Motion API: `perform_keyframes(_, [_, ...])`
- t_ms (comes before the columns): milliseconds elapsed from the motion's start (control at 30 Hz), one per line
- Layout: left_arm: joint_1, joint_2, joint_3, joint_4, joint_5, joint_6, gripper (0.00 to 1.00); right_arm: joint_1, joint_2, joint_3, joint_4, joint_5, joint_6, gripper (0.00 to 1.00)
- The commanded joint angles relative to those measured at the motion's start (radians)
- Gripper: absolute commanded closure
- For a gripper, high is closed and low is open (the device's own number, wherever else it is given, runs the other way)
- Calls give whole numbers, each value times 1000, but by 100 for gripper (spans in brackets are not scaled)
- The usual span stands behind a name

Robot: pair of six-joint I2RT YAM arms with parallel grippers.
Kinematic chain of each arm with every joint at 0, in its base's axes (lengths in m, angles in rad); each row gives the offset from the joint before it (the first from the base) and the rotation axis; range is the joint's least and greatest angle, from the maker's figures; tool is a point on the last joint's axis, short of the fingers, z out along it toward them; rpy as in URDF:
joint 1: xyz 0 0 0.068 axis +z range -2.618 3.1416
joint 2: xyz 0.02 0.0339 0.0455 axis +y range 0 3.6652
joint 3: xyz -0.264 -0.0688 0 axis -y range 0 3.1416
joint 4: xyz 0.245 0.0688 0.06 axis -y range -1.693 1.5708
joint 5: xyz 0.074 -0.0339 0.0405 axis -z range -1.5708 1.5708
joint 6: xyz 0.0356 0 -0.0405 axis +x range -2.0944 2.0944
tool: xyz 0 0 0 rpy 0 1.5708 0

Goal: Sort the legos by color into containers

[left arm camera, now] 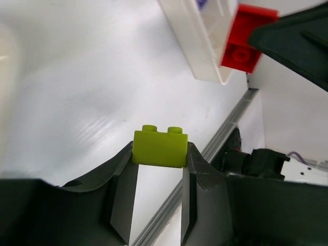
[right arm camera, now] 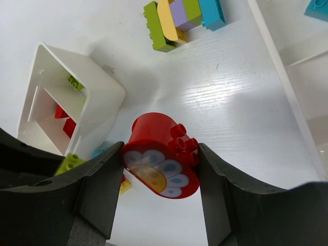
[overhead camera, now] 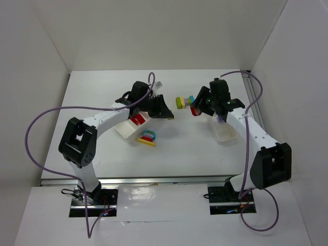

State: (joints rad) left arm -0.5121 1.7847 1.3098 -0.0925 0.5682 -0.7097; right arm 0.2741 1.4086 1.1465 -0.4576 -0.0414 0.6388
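My right gripper has the wide tray's red bricks to its left in the top view, so next it will move over them to release the round lego.
My left gripper is shut on a lime green lego brick, held above the table right of the wide white tray. That tray holds red bricks and a lime brick. My right gripper is shut on a round red lego with a flower picture, lifted over the table middle; it also shows in the left wrist view. In the top view the left gripper and right gripper face each other.
A multicoloured lego stack lies behind the right gripper. Another stack of red, cyan and yellow lies in front of the wide tray. The narrow white tray sits at the right, with a cyan brick in it.
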Motion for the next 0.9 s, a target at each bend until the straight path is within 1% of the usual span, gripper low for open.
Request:
perform_keyframes(0, [40, -57, 22, -93, -31, 62, 100, 7, -37, 32, -3, 38, 1, 72])
perform_keyframes(100, [73, -57, 48, -119, -103, 73, 100, 7, -37, 32, -3, 38, 1, 72])
perform_keyframes(133, [95, -57, 75, -165, -161, 61, 100, 7, -37, 32, -3, 38, 1, 72])
perform_keyframes(200, [115, -30, 109, -209, -217, 50, 100, 7, -37, 22, -3, 38, 1, 72])
perform_keyframes(233, [128, -18, 153, -260, -279, 41, 100, 7, -37, 22, -3, 38, 1, 72])
perform_keyframes(267, [129, -5, 175, -279, -306, 41, 100, 7, -37, 22, -12, 38, 1, 72])
perform_keyframes(333, [138, 44, 218, -295, -329, 41, 100, 7, -37, 22, -12, 38, -8, 72])
perform_keyframes(367, [138, 65, 270, -309, -367, 41, 100, 7, -37, 22, -12, 38, -8, 72])
perform_keyframes(433, [138, 137, 322, -364, -395, 41, 100, 7, -37, 22, -21, 38, -8, 72])
perform_keyframes(467, [138, 159, 350, -389, -427, 41, 91, 7, -37, 22, -21, 29, -8, 72])
perform_keyframes(500, [138, 174, 391, -416, -439, 41, 78, 7, -37, 22, -32, 29, -17, 72])
perform_keyframes(533, [138, 185, 402, -417, -448, 41, 46, 7, -37, 22, -32, 29, -18, 72])
perform_keyframes(600, [138, 196, 420, -417, -449, 41, 25, 7, -37, 22, -32, 29, -18, 72])
perform_keyframes(633, [138, 196, 421, -417, -449, 41, 17, 7, -37, 22, -32, 18, -18, 72])
perform_keyframes(667, [138, 196, 430, -417, -449, 41, 13, 7, -37, 22, -32, 18, -27, 72])
perform_keyframes(700, [138, 196, 430, -417, -449, 41, 12, 7, -37, 31, -32, 6, -27, 72])
perform_keyframes(767, [138, 185, 430, -426, -436, 50, 10, 17, -25, 42, -32, -3, -48, 72])
perform_keyframes(867, [138, 151, 439, -464, -450, 71, 10, 86, -1, 94, -32, 8, -91, 72])
